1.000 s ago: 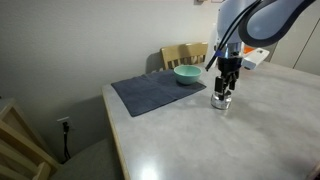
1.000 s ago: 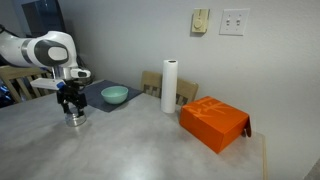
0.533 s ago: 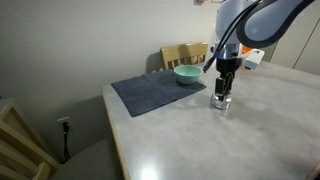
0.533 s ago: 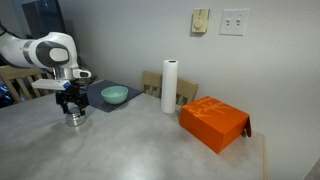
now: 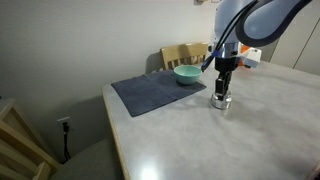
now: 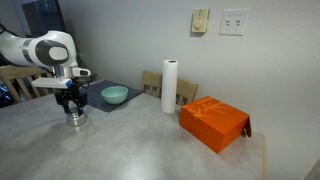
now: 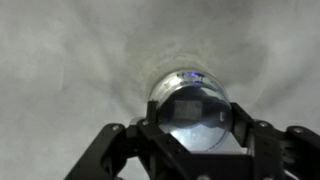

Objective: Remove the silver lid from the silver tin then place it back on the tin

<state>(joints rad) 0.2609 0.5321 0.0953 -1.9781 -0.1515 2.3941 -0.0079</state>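
Next, my gripper lifts with the lid, carries it toward the orange box and lowers it to release, because bare tabletop lies there beside the tin (image 5: 221,102).
The silver tin (image 5: 221,102) (image 6: 75,120) stands on the grey table with the silver lid (image 7: 188,95) on top of it. My gripper (image 5: 222,92) (image 6: 73,108) (image 7: 192,113) is over it. In the wrist view the two black fingers (image 7: 238,118) press against opposite sides of the round shiny lid, shut on it. The lid's knob is not clear in the glare, and the tin's body below is hidden by the lid.
A teal bowl (image 5: 186,74) (image 6: 114,95) sits on a dark cloth mat (image 5: 148,93) just behind the tin. An orange box (image 6: 213,122) and a paper towel roll (image 6: 169,86) stand farther along the table. A wooden chair (image 5: 185,53) is at the far edge.
The fingers have drawn in from wide open onto the lid's sides. The arm has barely moved, and the tin and lid stay in place.
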